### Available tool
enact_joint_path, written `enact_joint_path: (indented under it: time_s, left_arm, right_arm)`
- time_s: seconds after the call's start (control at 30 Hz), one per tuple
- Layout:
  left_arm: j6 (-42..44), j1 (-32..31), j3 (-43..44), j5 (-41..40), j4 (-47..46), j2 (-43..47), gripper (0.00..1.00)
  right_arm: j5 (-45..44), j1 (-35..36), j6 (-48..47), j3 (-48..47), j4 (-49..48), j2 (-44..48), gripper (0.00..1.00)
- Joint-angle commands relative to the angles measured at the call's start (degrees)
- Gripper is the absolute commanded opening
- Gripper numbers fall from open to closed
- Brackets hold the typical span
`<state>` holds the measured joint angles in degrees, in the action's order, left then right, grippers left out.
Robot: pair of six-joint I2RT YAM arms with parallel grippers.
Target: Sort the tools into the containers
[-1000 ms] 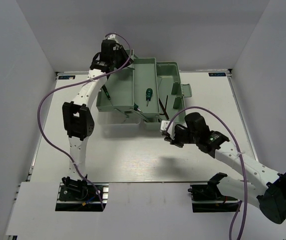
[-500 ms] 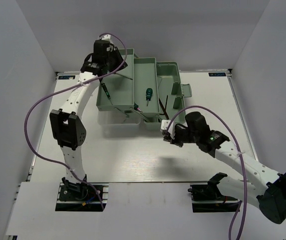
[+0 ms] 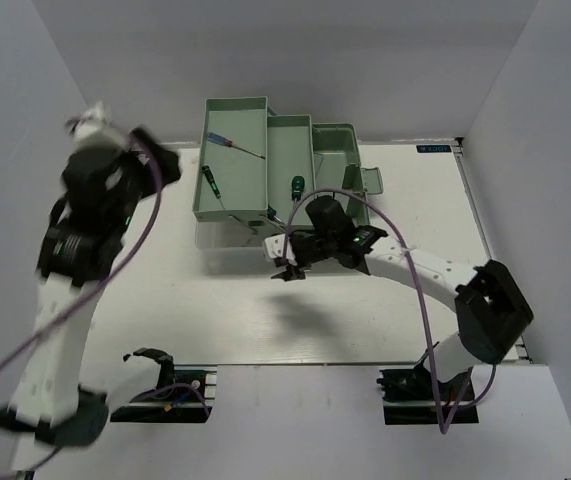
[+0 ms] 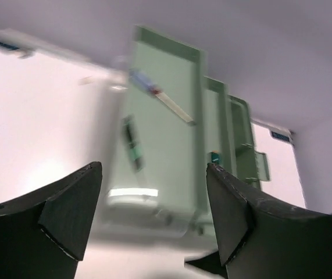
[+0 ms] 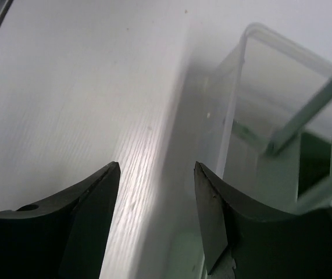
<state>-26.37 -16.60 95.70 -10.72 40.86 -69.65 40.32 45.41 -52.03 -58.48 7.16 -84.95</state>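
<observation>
My right gripper moves open toward the left in the top view onto the clear lid's near rim next, since that rim still runs beside one finger.
The mint-green toolbox stands at the back of the table, with its left tray [image 3: 235,190], middle tray [image 3: 290,150] and base [image 3: 337,145] fanned out. A blue-handled screwdriver [image 3: 233,143] [image 4: 154,93] and a green-handled screwdriver [image 3: 210,181] [image 4: 134,148] lie in the left tray. Another green-handled screwdriver [image 3: 296,185] lies in the middle tray. My left gripper [image 3: 160,163] [image 4: 154,197] is open and empty, blurred, well left of the trays. My right gripper [image 3: 283,262] [image 5: 156,197] is open and empty, low over the table beside the clear lid [image 5: 253,87].
The clear lid [image 3: 227,235] lies flat in front of the trays. White walls close in the table [image 3: 265,320] on the left, back and right. A purple cable loops from each arm.
My left arm has swung away from the left tray to the far left and opened, leaving the blue-handled screwdriver in that tray. My right gripper has moved left along the toolbox front and opened.
</observation>
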Motion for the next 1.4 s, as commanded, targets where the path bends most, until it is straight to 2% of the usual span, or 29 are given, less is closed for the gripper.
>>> enact_joint_path:
  time_s: [0.0,0.23,0.27,0.43,0.6,0.8,1.07,1.23,1.37]
  left_arm:
    - [-6.2,0.3,-11.6,-15.4,14.9,12.9,0.82]
    - [-27.5,-0.4,-34.1,-16.1,27.3,33.3,0.83]
    - [-31.7,-0.5,-36.4,-15.3,28.0,35.3,0.83]
    - [-39.5,-0.5,-51.7,-5.9,26.4,46.4,0.83]
    - [-39.6,-0.5,-57.6,-1.0,21.5,47.9,0.83]
    - [-35.9,-0.5,-62.2,3.8,15.5,43.9,0.83]
    - [-34.1,-0.5,-67.0,8.0,6.7,43.9,0.83]
    - [-33.0,0.1,-67.0,8.6,4.6,41.4,0.83]
    - [-33.0,0.1,-68.1,8.6,3.1,40.2,0.83]
  right_arm:
    - [-0.6,4.0,-6.9,-5.8,-3.9,-4.4,0.60]
    - [-6.7,9.4,-8.8,-9.2,-9.3,-9.4,0.59]
    - [-7.4,10.2,-8.9,-9.2,-11.4,-9.8,0.59]
    - [-17.6,13.7,-9.2,-11.2,-16.3,-15.5,0.56]
    - [-25.5,14.6,-9.1,-16.2,-18.1,-21.7,0.55]
    - [-34.7,15.7,-8.8,-19.7,-20.2,-27.6,0.55]
    - [-34.0,15.6,-7.6,-17.7,-21.0,-25.0,0.53]
    - [-35.6,15.6,-6.7,-18.1,-20.8,-25.1,0.52]
    - [-36.9,14.9,-5.3,-22.9,-14.2,-28.3,0.52]
